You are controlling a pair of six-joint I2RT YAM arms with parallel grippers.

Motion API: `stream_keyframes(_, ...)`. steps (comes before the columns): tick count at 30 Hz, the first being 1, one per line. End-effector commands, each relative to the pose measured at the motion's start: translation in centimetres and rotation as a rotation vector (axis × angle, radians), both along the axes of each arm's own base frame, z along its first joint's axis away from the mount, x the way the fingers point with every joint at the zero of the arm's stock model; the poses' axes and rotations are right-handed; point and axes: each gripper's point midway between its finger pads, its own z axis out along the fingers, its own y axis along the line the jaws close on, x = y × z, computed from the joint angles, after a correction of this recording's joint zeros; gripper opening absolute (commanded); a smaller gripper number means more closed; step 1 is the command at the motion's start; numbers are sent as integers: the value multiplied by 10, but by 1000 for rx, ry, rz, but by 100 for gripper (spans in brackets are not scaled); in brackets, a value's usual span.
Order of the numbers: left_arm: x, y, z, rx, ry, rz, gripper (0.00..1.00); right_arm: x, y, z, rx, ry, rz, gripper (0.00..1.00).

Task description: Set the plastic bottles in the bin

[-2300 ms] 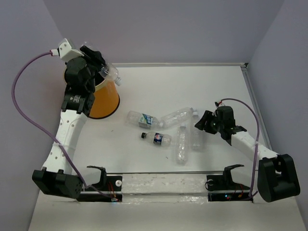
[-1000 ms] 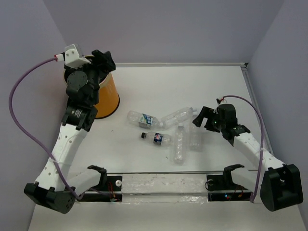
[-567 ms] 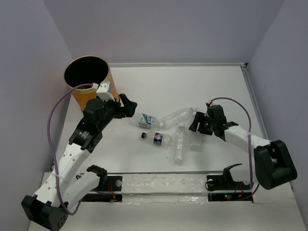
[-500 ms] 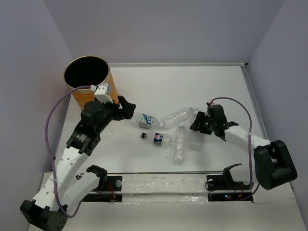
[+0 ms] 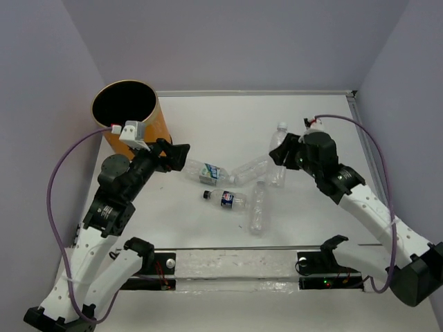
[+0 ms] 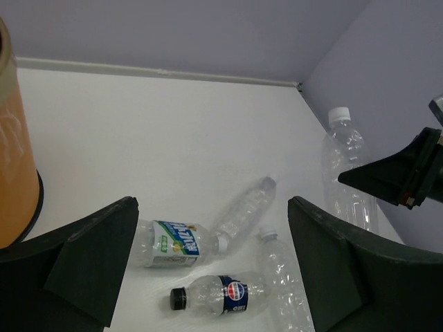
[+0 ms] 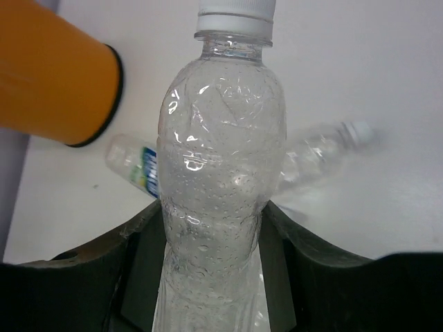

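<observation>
The right gripper raises the bottle next and carries it left in the top view, over the bin's black opening (image 5: 127,102), then releases it, since the bin's rim stands high.
The orange bin (image 5: 158,135) stands at the table's far left, its black inside open. My right gripper (image 5: 286,156) is shut on a clear white-capped plastic bottle (image 7: 221,138), holding it upright above the table, a finger on each side (image 7: 211,221). My left gripper (image 5: 177,155) hangs open and empty (image 6: 211,207) just right of the bin, over the lying bottles. Those are a white-blue labelled bottle (image 5: 206,171), a dark-labelled black-capped bottle (image 6: 221,294) and two plain clear bottles (image 5: 250,168) (image 5: 258,209). The held bottle (image 6: 344,173) also shows in the left wrist view.
Lavender walls close the table at the back and sides. A rail with black clamps (image 5: 242,263) runs along the near edge. Purple cables (image 5: 59,187) loop off both arms. The bin's wall (image 6: 14,173) is at the left wrist view's left edge.
My right gripper shut on a clear bottle and lifted it upright off the table. My left arm let its bottle go at the bin, then swung down beside the labelled bottle.
</observation>
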Motion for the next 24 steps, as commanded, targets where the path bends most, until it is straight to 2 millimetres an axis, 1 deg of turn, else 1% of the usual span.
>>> stream_keyframes(1,-19,28,85,-92,-236,105,99,19,81,111,78,-252,168,36)
stream_keyframes(2,-16,40,83,-91,-222,173,99,34,103,103,46,-236,199,36)
stream_keyframes(3,-19,48,88,-103,-226,207,99,41,124,149,91,-322,237,36)
stream_keyframes(4,-20,56,87,-111,-216,247,99,46,141,163,102,-351,277,36)
stream_keyframes(5,-19,71,86,-141,-198,332,99,48,159,175,109,-390,321,36)
stream_keyframes(6,-28,82,87,-163,-197,374,99,65,178,179,130,-423,335,36)
stream_keyframes(7,-31,92,87,-187,-192,423,99,68,189,192,159,-461,350,36)
stream_keyframes(8,-35,108,87,-226,-192,499,98,72,197,228,222,-540,354,36)
stream_keyframes(9,-40,116,87,-241,-200,536,98,75,206,241,260,-572,375,36)
stream_keyframes(10,-49,133,86,-269,-215,610,98,81,223,262,320,-616,409,36)
stream_keyframes(13,-61,154,74,-288,-202,700,96,78,261,285,393,-665,511,36)
stream_keyframes(14,-62,161,63,-282,-173,744,94,81,281,295,418,-693,544,36)
stream_keyframes(15,-65,163,60,-289,-172,751,93,87,287,300,428,-711,545,36)
stream_keyframes(16,-64,161,51,-278,-154,745,93,86,297,305,450,-720,553,36)
stream_keyframes(17,-64,159,42,-268,-135,738,92,95,308,309,472,-740,555,36)
stream_keyframes(18,-66,158,38,-284,-124,726,92,94,317,311,492,-753,565,36)
stream_keyframes(19,-63,151,27,-278,-98,702,92,90,324,320,532,-784,571,36)
stream_keyframes(20,-62,148,17,-267,-70,689,92,104,338,300,528,-770,565,36)
stream_keyframes(21,-61,144,8,-274,-49,675,92,98,338,325,569,-831,558,36)
stream_keyframes(22,-61,142,2,-271,-33,668,92,96,345,327,588,-848,558,36)
stream_keyframes(23,-60,139,-4,-268,-18,656,92,102,348,326,599,-864,540,36)
stream_keyframes(24,-61,138,-10,-261,-3,650,92,113,360,309,603,-857,509,36)
